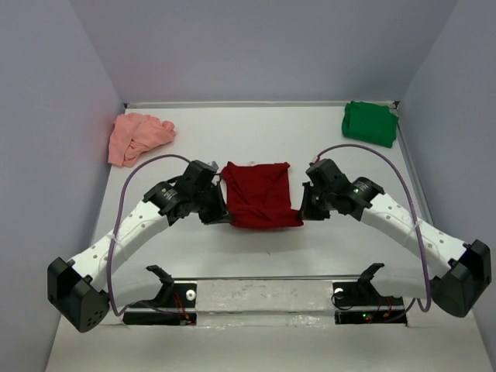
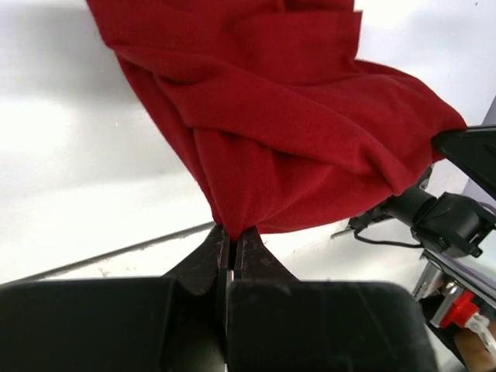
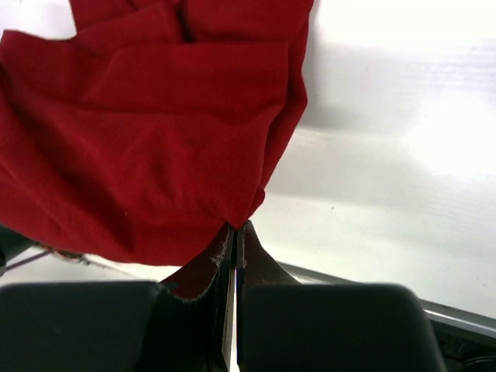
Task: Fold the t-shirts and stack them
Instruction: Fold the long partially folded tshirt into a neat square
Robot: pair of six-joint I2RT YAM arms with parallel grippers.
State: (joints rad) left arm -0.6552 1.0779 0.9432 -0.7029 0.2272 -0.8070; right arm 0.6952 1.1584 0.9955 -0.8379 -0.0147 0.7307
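The dark red t-shirt (image 1: 260, 194) stretches outward from its held edge, so my left gripper moves outward over the t-shirt's far corner on the salmon-pink side next and releases there.
The dark red t-shirt (image 1: 260, 194) is over the middle of the table, its near edge held up between my two arms. My left gripper (image 1: 219, 217) is shut on its near left corner, and the left wrist view shows the cloth (image 2: 294, 124) pinched at the fingertips of that gripper (image 2: 232, 230). My right gripper (image 1: 303, 213) is shut on the near right corner, and in its wrist view the red cloth (image 3: 147, 132) rises from the tips of that gripper (image 3: 235, 226). The pale salmon-pink t-shirt (image 1: 136, 136) lies crumpled at the back left. At the back right sits the bright green t-shirt (image 1: 370, 122).
White walls (image 1: 54, 116) close in the table on the left, back and right. A metal rail with two clamp mounts (image 1: 167, 294) runs along the near edge, between the arm bases.
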